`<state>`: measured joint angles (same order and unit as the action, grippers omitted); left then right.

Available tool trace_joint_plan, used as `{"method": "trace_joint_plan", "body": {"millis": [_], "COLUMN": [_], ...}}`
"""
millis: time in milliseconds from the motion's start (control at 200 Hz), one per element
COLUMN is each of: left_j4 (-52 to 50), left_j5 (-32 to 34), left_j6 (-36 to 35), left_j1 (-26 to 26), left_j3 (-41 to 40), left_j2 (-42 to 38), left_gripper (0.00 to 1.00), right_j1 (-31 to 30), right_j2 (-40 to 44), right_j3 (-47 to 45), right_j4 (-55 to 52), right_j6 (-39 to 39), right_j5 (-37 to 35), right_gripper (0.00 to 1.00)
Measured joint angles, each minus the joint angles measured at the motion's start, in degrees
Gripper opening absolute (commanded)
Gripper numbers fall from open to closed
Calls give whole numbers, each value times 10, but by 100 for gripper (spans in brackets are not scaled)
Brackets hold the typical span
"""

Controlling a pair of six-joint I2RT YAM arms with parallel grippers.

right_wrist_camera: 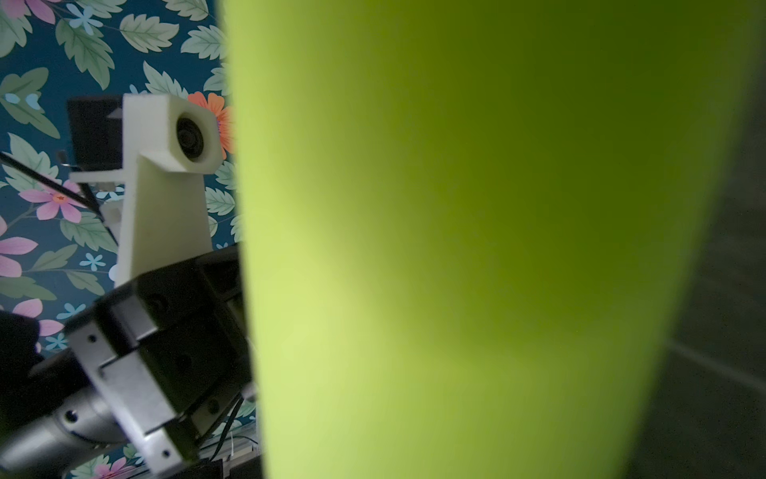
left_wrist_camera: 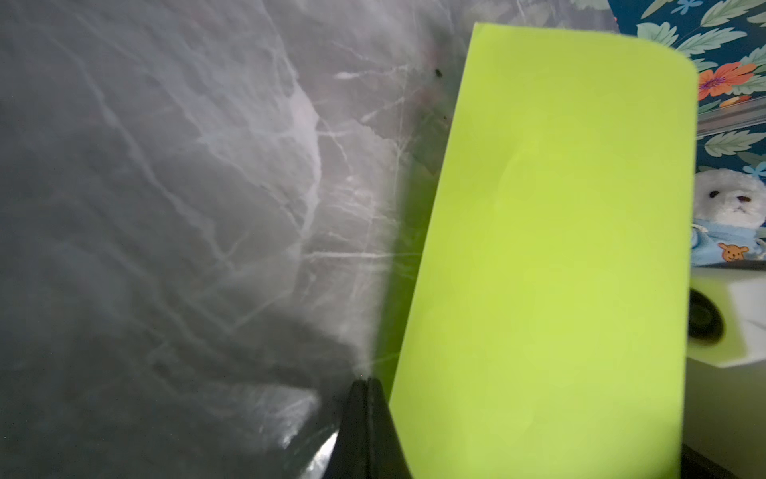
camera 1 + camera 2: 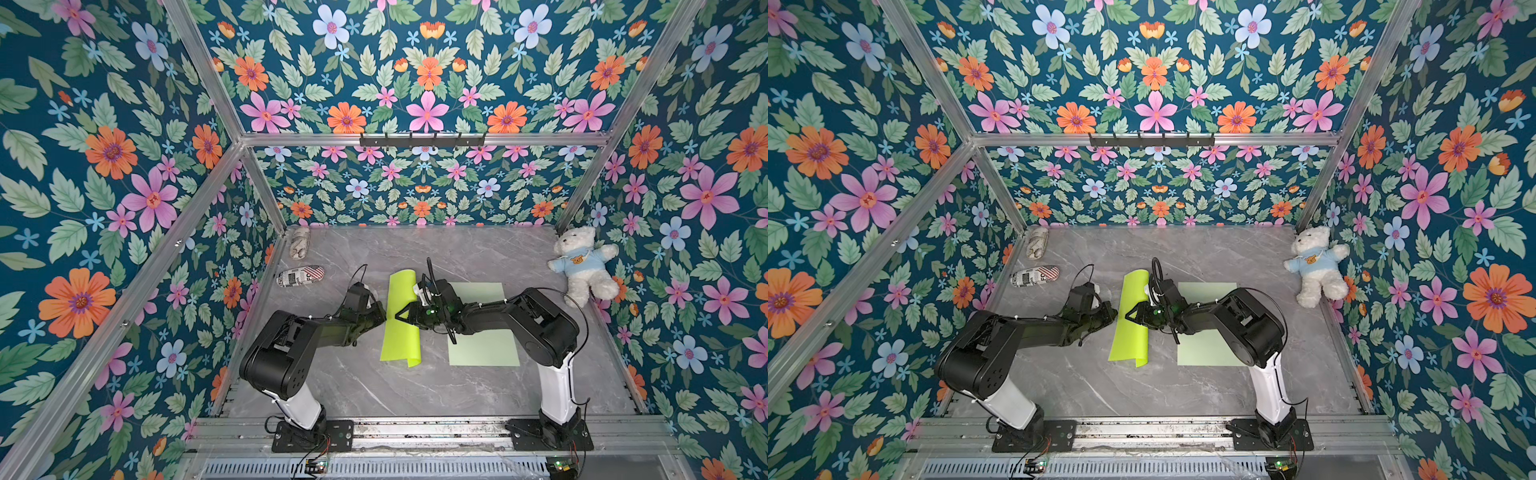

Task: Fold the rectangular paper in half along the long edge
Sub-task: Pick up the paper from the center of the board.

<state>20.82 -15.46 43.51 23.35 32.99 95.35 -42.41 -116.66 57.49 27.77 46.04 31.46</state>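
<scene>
My left gripper's shut fingers are right at the paper's long edge (image 3: 389,317) (image 2: 392,392), but next they will back away and rise without it and then open, while my right gripper lifts the paper.
The rectangular paper (image 3: 401,345) (image 3: 1129,345) is neon yellow-green and lies lengthwise in the middle of the marble table (image 3: 374,395). Its right side is raised and curls over toward the left. My left gripper (image 3: 383,312) (image 3: 1113,314) is shut, its tip at the paper's left long edge. In the left wrist view the fingertips (image 2: 367,383) are pressed together with the sheet (image 2: 559,249) rising beside them. My right gripper (image 3: 398,313) (image 3: 1128,314) holds the paper at its middle from the right. The paper (image 1: 456,249) fills the right wrist view and hides those jaws.
A pale green sheet (image 3: 484,351) (image 3: 1204,353) lies flat under the right arm. A white teddy bear (image 3: 584,266) sits in the far right corner. A printed pouch (image 3: 300,276) and a grey one (image 3: 300,243) lie at the far left.
</scene>
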Motion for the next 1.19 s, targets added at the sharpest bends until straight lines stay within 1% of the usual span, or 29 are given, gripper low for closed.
{"method": "trace_joint_plan", "body": {"millis": [130,305,400,540,635,735,865,1075,1195], "left_j4": [-13,-90,-123,-132,-131,-130,-124,-118,-120], "left_j5": [-2,10,20,24,27,34,36,25,26], "left_j6": [0,-1,-1,-3,-3,-3,-3,-2,0], "left_j1": [0,0,0,0,0,0,0,0,0], "left_j3": [-16,-30,-35,-37,-34,-19,-5,-6,-8], "left_j2": [-31,-92,-140,-218,-274,-313,-323,-289,-303], "left_gripper": [1,4,6,9,14,14,14,13,13], "right_j1": [4,12,20,30,34,40,42,42,43], "right_j2": [12,42,60,90,115,128,130,123,123], "right_j3": [-18,-35,-48,-64,-65,-65,-65,-70,-77], "right_j4": [14,52,87,136,173,207,232,260,287], "right_j6": [12,27,42,72,90,111,132,157,176], "right_j5": [13,35,54,84,105,121,133,137,143], "right_gripper": [50,50,50,49,47,43,40,40,39]}}
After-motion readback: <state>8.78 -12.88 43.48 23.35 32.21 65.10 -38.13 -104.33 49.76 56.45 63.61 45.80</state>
